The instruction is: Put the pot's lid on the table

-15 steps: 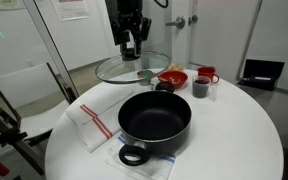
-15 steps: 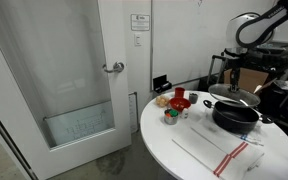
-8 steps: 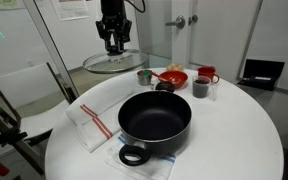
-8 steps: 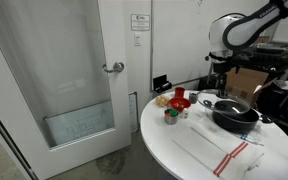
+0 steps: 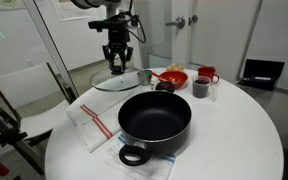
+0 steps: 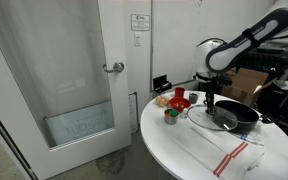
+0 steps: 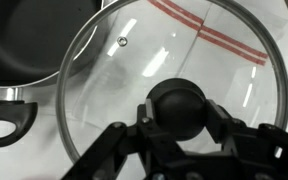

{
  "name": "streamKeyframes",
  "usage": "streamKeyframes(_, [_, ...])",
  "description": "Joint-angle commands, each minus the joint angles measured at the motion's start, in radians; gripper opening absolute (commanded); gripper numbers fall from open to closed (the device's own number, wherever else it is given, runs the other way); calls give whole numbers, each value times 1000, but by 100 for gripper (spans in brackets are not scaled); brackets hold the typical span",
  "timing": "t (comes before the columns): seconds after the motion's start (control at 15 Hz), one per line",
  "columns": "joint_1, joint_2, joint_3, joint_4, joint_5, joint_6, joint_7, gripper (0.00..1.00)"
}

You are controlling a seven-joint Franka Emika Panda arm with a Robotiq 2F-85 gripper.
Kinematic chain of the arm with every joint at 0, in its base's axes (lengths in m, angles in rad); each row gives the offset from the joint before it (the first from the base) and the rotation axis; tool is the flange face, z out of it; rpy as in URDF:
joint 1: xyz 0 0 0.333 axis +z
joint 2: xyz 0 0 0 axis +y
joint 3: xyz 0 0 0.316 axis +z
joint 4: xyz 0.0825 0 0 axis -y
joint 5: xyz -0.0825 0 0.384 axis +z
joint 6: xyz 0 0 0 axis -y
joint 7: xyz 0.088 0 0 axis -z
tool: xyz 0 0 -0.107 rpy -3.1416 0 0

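Observation:
The lid still hangs above the bare tabletop between the towel and the small jar. I will move my gripper down next, set the lid there and let go of the knob.
The wide black pot [image 5: 154,119] stands uncovered on the round white table [image 5: 234,140], also seen in an exterior view [image 6: 234,114] and at the upper left of the wrist view [image 7: 24,45]. My gripper [image 5: 118,68] is shut on the black knob [image 7: 180,108] of the clear glass lid [image 5: 117,78]. It holds the lid tilted low over the table's far left part, beside the pot. The lid shows in an exterior view [image 6: 206,117] and fills the wrist view [image 7: 164,60].
A red bowl [image 5: 172,77], a dark mug [image 5: 200,87], a red cup [image 5: 206,75] and a small jar [image 5: 144,76] stand at the table's far side. A white towel with red stripes [image 5: 92,121] lies left of the pot. A chair [image 5: 19,90] stands left.
My gripper has carried the lid away from above the pot, to the left and down, so it is now low over the table beside the pot.

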Motion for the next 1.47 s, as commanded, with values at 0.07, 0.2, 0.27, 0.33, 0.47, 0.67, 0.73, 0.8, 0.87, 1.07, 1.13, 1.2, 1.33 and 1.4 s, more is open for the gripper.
streamKeyframes(0.07, [27, 175, -4, 194, -10, -33, 24, 25])
streamKeyframes(0.2, [36, 225, -2, 241, -8, -35, 29, 25])
streamKeyframes(0.27, [41, 247, -1, 262, -6, -36, 31, 25])
streamKeyframes(0.33, [44, 269, -1, 282, -6, -39, 32, 25])
streamKeyframes(0.47, [45, 304, 0, 312, 0, -40, 31, 25])
streamKeyframes(0.67, [42, 344, -2, 334, 6, -13, 42, 25])
streamKeyframes(0.73, [45, 354, -6, 336, 2, -1, 49, 25])
streamKeyframes(0.8, [47, 359, -10, 331, -3, 14, 54, 25])
streamKeyframes(0.87, [48, 365, -10, 327, -2, 25, 58, 25])
streamKeyframes(1.07, [45, 359, -10, 312, 0, 47, 72, 25])
streamKeyframes(1.13, [43, 360, -8, 314, 1, 42, 71, 25])
streamKeyframes(1.2, [40, 360, -5, 314, 3, 42, 69, 25])
streamKeyframes(1.33, [37, 359, -2, 313, 5, 38, 61, 25])
streamKeyframes(1.4, [34, 357, 1, 312, 8, 32, 57, 25])
